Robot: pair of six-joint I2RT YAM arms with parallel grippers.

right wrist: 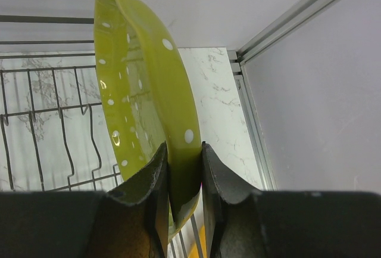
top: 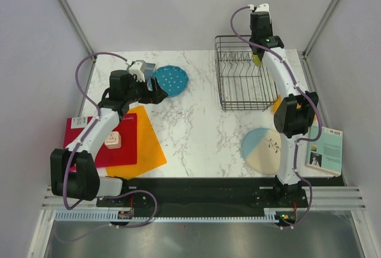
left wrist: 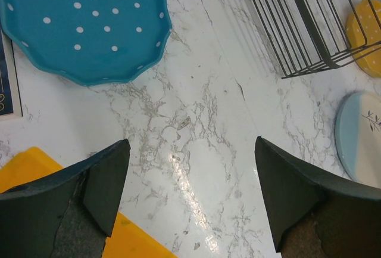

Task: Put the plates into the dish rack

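Observation:
I should next lower my right gripper toward the rack's end slot nearest the orange plate and let go of the lime-green plate's rim, because the lime-green plate hangs on edge above the rack's wires.
A teal dotted plate lies flat at the back left. My left gripper hovers open just in front of it, with only bare marble between its fingers. My right gripper is shut on the rim of a lime-green dotted plate, held on edge above the black wire dish rack. A cream and blue plate lies at the front right. An orange dotted plate shows partly behind the right arm, beside the rack.
An orange square sheet and a red one lie at the front left, with a small pale block on the red one. A booklet sits at the right edge. Grey walls enclose the table.

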